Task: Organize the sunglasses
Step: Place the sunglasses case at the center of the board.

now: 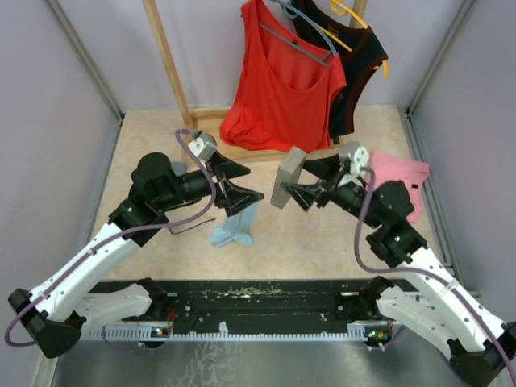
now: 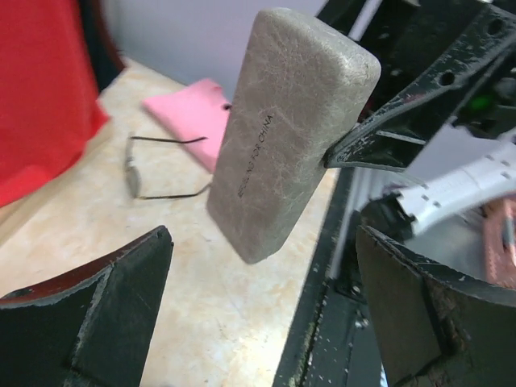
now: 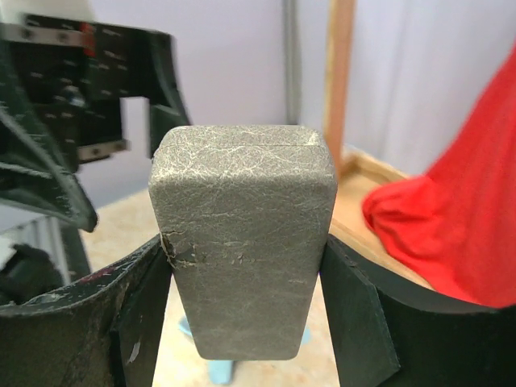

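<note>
The case (image 1: 288, 177) should next be let go flat on the clear tabletop beside the light blue cloth below my right gripper. My right gripper should lower and turn its fingers downward to release it there.
My right gripper (image 3: 246, 278) is shut on a grey oblong glasses case (image 3: 242, 234), one finger pressed on each long side. In the top view the case (image 1: 288, 177) hangs on end above the table's middle, in the right gripper (image 1: 296, 181). My left gripper (image 1: 254, 184) faces it from the left, open and apart from it. In the left wrist view the case (image 2: 282, 137) fills the space beyond the open left gripper (image 2: 263, 266), with nothing between the fingers. One pair of sunglasses (image 2: 153, 169) lies on the table beside a pink cloth (image 2: 193, 113). A second pair of glasses (image 1: 192, 230) shows under the left arm.
A light blue cloth (image 1: 232, 234) lies on the table below the left gripper. The pink cloth (image 1: 401, 179) sits at the right, partly behind the right arm. Red and black tops (image 1: 282, 89) hang from a wooden rack (image 1: 165, 56) at the back. A black rail (image 1: 258, 294) lines the near edge.
</note>
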Controlling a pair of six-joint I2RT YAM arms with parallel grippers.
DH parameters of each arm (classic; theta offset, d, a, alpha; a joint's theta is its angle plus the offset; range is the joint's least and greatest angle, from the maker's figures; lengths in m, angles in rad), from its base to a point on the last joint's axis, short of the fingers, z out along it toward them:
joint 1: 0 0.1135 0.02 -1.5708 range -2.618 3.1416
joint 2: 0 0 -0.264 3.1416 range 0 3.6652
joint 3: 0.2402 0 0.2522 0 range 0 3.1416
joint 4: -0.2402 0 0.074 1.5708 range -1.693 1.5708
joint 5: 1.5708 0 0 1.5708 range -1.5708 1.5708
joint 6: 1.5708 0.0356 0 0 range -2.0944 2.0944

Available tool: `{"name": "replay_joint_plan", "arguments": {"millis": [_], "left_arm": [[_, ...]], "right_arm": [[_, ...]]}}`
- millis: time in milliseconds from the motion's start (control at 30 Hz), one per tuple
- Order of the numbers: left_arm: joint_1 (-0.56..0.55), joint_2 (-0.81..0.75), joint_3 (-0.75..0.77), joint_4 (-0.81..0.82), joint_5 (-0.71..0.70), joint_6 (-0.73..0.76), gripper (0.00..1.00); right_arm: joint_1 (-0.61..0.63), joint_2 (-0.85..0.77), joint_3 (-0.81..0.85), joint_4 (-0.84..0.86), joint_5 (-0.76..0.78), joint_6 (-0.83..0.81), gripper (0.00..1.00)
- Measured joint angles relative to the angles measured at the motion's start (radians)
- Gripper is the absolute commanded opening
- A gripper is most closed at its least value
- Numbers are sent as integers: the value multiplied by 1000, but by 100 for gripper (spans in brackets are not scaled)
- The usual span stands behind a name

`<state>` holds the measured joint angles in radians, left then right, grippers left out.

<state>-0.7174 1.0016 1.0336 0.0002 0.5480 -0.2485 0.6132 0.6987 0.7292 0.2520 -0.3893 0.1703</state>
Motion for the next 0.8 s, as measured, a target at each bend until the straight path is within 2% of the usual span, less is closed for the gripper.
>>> {"name": "replay_joint_plan", "arguments": {"millis": [133, 300, 500, 600, 800], "left_arm": [[0, -15, 32, -97, -212, -13, 100], [2, -28, 32, -211, -444, -26, 100], [2, -45, 18, -278, -600, -45, 100], [2, -59, 3, -298, -645, -55, 100], [2, -60, -9, -344, -712, -77, 100]], "right_arm": [[0, 144, 209, -266, 108, -74, 0], [1, 353, 385, -620, 289, -33, 0], [60, 576, 441, -951, 502, 106, 0], [80, 635, 436, -1033, 573, 193, 0], [85, 759, 436, -1068, 642, 325, 0]]}}
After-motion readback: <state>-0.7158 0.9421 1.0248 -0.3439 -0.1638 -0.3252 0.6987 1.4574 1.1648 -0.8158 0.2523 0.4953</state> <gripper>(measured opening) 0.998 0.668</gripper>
